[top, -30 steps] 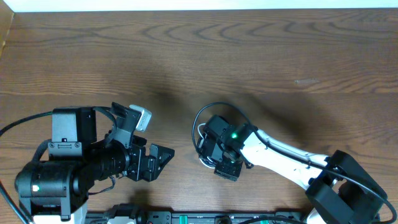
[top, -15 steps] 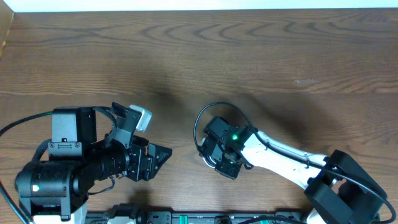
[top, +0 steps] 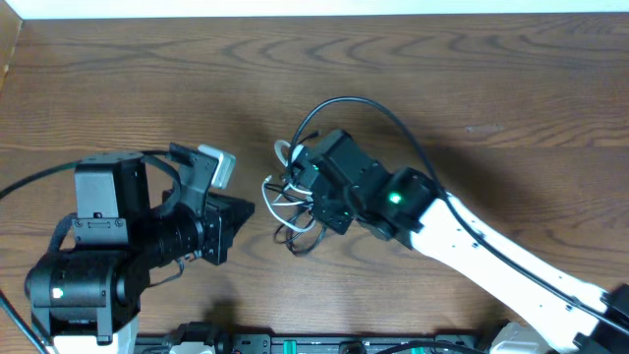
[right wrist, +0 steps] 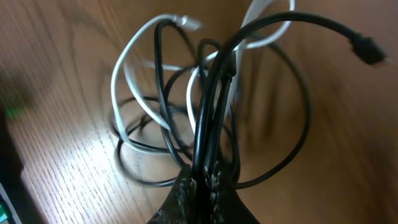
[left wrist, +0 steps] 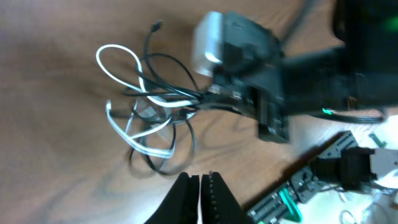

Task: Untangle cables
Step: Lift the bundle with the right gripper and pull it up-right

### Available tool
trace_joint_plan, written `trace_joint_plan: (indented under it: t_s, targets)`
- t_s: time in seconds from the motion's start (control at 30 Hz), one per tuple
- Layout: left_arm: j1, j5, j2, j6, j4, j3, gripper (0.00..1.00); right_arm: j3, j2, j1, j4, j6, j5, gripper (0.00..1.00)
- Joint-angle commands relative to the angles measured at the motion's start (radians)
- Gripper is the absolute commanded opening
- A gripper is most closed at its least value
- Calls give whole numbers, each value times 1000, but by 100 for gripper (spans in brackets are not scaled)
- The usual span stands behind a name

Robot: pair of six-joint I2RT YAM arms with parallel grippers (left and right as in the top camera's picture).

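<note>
I should carry the bundle of black cable pieces (right wrist: 208, 106) with my right gripper outward and to the right in the overhead view. I should open my right gripper where the bare wood leaves room to spread.
The cables are one tangle: thin black cables loop below the right gripper, and white cable loops (top: 283, 154) stick out to the left. My right gripper (top: 307, 194) is shut on a bundle of black strands (right wrist: 208, 106), with the white cable (right wrist: 115, 84) looped around them and a black plug end (right wrist: 367, 50) sticking out to the right. Shadows under the loops suggest the tangle is raised off the wood. My left gripper (top: 246, 209) is shut and empty, just left of the tangle.
A rail with electronics (top: 295, 344) runs along the table's near edge, close behind both arms. A thick black cable (top: 29, 192) curves out from the left arm's base. The far table edge (top: 314, 8) meets a white strip.
The right gripper shut on the cables and carried them up and to the left, spreading the loops. The left gripper shut and shifted slightly up and toward the far table edge.
</note>
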Motion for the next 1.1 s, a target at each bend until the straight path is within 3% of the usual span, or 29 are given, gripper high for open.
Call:
trace_joint_plan:
  t_s: [0.0,0.1,0.17,0.3,0.47,0.53,0.6,0.73,0.87,0.97,1.0,1.07]
  targets:
    - [1,-4,11,-40,40,0,8,9,-31,-5,-19,38,81,1]
    - [1,-4,23,-53,59,-21,14,9,-48,-5,-24,74,133,1]
    - [1,-3,34,-54,57,-42,28,9,-55,-5,-14,107,186,1]
    - [1,-3,50,-54,55,-78,33,11,-66,-10,6,256,425,1]
    - [1,27,54,-53,56,-90,33,17,-101,-47,29,547,814,1]
    - [1,34,53,-53,60,-90,33,19,-126,-65,92,570,791,1]
    - [1,34,53,-53,63,-90,33,19,-151,-79,180,516,648,1]
    - [1,34,53,-54,66,-90,33,19,-182,-101,329,226,136,1]
    - [1,34,52,-54,56,-90,34,18,-176,-103,234,256,266,1]
    - [1,34,50,-54,51,-90,43,18,-161,-104,96,285,362,3]
    - [1,42,49,-53,52,-90,48,18,-156,-104,49,284,356,8]
    - [1,68,49,-53,56,-90,57,18,-148,-104,-32,207,282,28]
